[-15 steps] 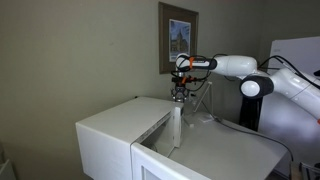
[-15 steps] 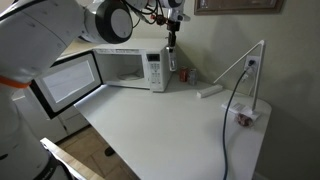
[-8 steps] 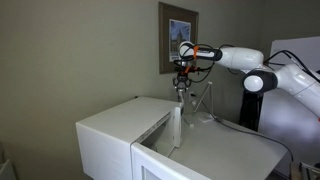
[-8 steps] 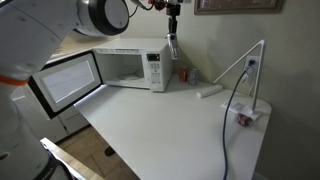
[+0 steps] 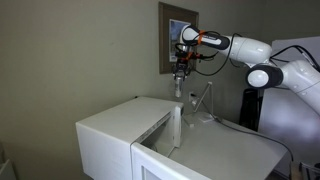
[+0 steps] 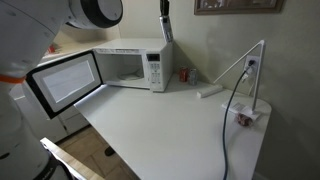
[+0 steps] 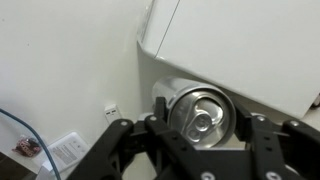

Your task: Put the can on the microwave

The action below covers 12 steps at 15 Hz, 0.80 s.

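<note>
My gripper holds the can (image 5: 179, 88) at the edge of the microwave's top, so next it should move farther over the microwave's top and lower the can near that edge.
My gripper (image 5: 180, 72) is shut on the can (image 5: 179, 88), a slim silvery cylinder held upright in the air. In both exterior views it hangs just above the level of the top of the microwave (image 5: 105, 128), a large white box with its door swung open (image 6: 62, 82). In an exterior view the gripper (image 6: 165, 10) is at the top edge, with the can (image 6: 168, 31) above the microwave's top (image 6: 125, 48) near its right corner. In the wrist view the can's lid (image 7: 200, 116) sits between the black fingers (image 7: 247, 125) of the gripper (image 7: 202, 122). The microwave's white top (image 7: 240, 45) lies below and beyond it.
A red can (image 6: 183, 74) stands on the white table (image 6: 170, 125) beside the microwave. A small white object (image 6: 208, 91), a thin angled white frame (image 6: 250, 68) and a black cable (image 6: 228, 125) lie to the right. A framed picture (image 5: 178, 38) hangs on the wall.
My gripper has risen with the can, from beside the microwave, below its top, to just above it.
</note>
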Tool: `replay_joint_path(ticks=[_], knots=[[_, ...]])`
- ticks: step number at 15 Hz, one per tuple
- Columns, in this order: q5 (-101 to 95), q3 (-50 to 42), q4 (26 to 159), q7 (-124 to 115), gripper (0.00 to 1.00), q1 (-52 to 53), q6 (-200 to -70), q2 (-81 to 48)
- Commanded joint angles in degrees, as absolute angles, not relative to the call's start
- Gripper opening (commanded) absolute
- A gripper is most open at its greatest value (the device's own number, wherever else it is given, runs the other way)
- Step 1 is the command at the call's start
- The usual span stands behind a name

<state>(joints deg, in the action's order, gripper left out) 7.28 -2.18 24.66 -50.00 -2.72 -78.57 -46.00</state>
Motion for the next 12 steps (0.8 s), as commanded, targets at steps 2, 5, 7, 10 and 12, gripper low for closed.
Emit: replay_joint_path(ticks=[2,5,7,10,12], knots=[[8.76,-0.07,26.18,-53.65,0.37,-1.47,-78.21,-43.72],[10.39,1.5,26.73,-56.31,0.37,-1.35,-78.31,-43.98],[11.91,2.53,27.51,-58.05,0.37,-1.68,-77.86,-43.76],[13.78,3.37,24.77,-60.9,0.37,-1.88,-76.22,-45.83],[14.81,3.82,25.11,-62.27,0.37,-2.0,-76.38,-46.06]])
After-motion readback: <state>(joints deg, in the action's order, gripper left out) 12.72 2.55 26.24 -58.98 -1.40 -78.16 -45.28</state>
